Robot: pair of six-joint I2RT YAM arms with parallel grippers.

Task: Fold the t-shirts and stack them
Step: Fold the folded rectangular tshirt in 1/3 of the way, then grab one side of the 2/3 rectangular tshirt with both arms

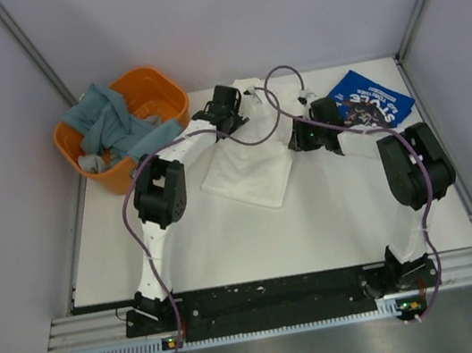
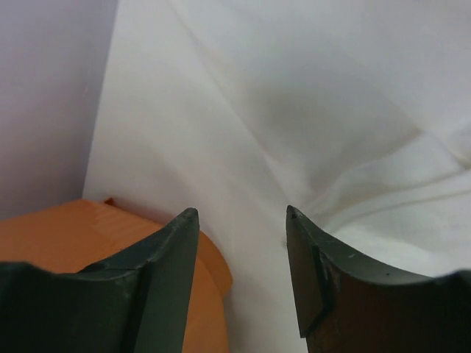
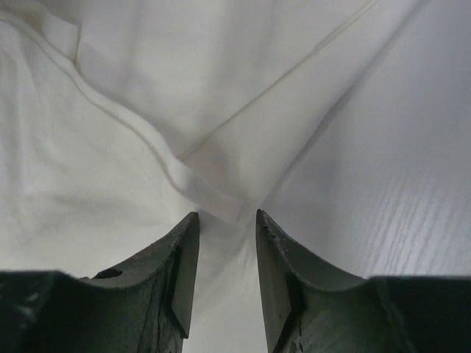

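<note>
The white shirt's near corner (image 1: 206, 187) lies uncovered, so the robot's left gripper needs to move back and to its left in the top view onto it next.
The white t-shirt (image 1: 251, 167) lies partly folded in the middle of the table, with no print showing. It also shows in the left wrist view (image 2: 353, 125) and the right wrist view (image 3: 96, 162). The royal-blue t-shirt (image 1: 370, 100) with white lettering lies folded at the back right. My left gripper (image 1: 241, 100) (image 2: 241, 215) is open and empty at the white shirt's far left edge, with bare table between the jaws. My right gripper (image 1: 301, 139) (image 3: 227, 215) is partly open at the shirt's right edge. Its jaws straddle a corner where a hem and a seam meet.
An orange plastic basket (image 1: 164, 92) (image 2: 88, 243) holding grey-teal cloth (image 1: 109, 121) stands at the back left, close to my left gripper. Grey walls enclose the white table (image 1: 229, 241) at the back and sides. Purple cables loop over both arms.
</note>
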